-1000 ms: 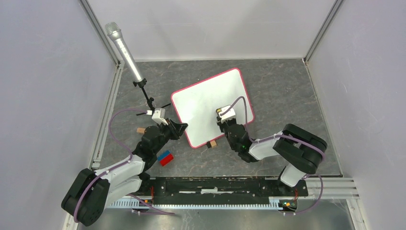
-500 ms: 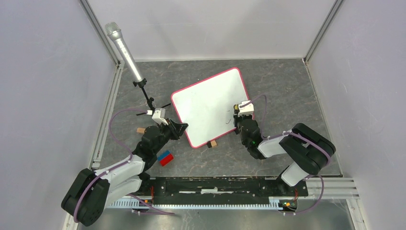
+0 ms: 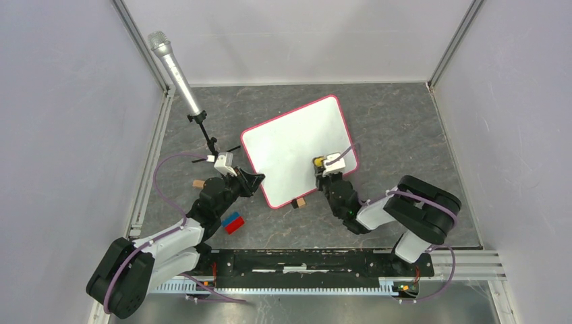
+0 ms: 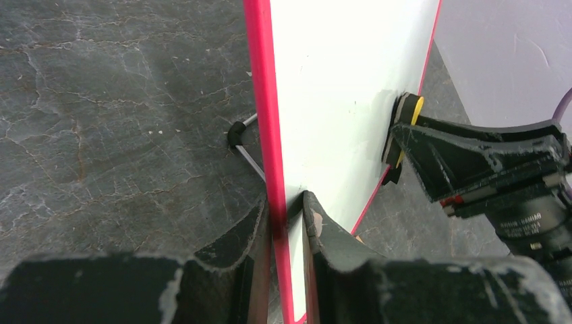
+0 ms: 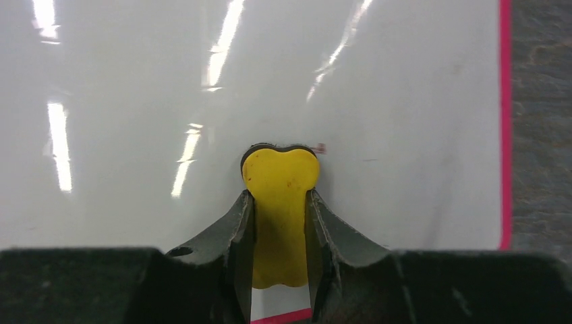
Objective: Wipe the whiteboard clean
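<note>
The whiteboard (image 3: 297, 145) is nearly clean, so my right gripper should next wipe away the last small reddish mark, then lift the eraser off, draw it back, lower it and release it on the bare tabletop back and below.
The whiteboard (image 3: 297, 145), white with a pink-red frame, lies tilted in the middle of the table and looks nearly blank, with a small reddish mark beside the eraser. My left gripper (image 3: 255, 181) is shut on its near left edge; in the left wrist view the fingers (image 4: 287, 223) pinch the pink frame (image 4: 260, 101). My right gripper (image 3: 320, 167) is shut on a yellow eraser (image 5: 280, 202) with a dark pad, pressed flat on the board (image 5: 135, 101) near its near right corner. The eraser also shows in the top view (image 3: 317, 162) and the left wrist view (image 4: 405, 125).
A silver microphone (image 3: 174, 64) on a small black stand (image 3: 206, 135) stands at the back left. A red and blue block (image 3: 233, 221) and a small wooden block (image 3: 197, 183) lie by the left arm. Another wooden piece (image 3: 299, 202) lies at the board's near edge.
My right gripper swept the eraser to the right across the board, then back left. A faint dark mark seen half a second ago is gone. The left arm held still.
</note>
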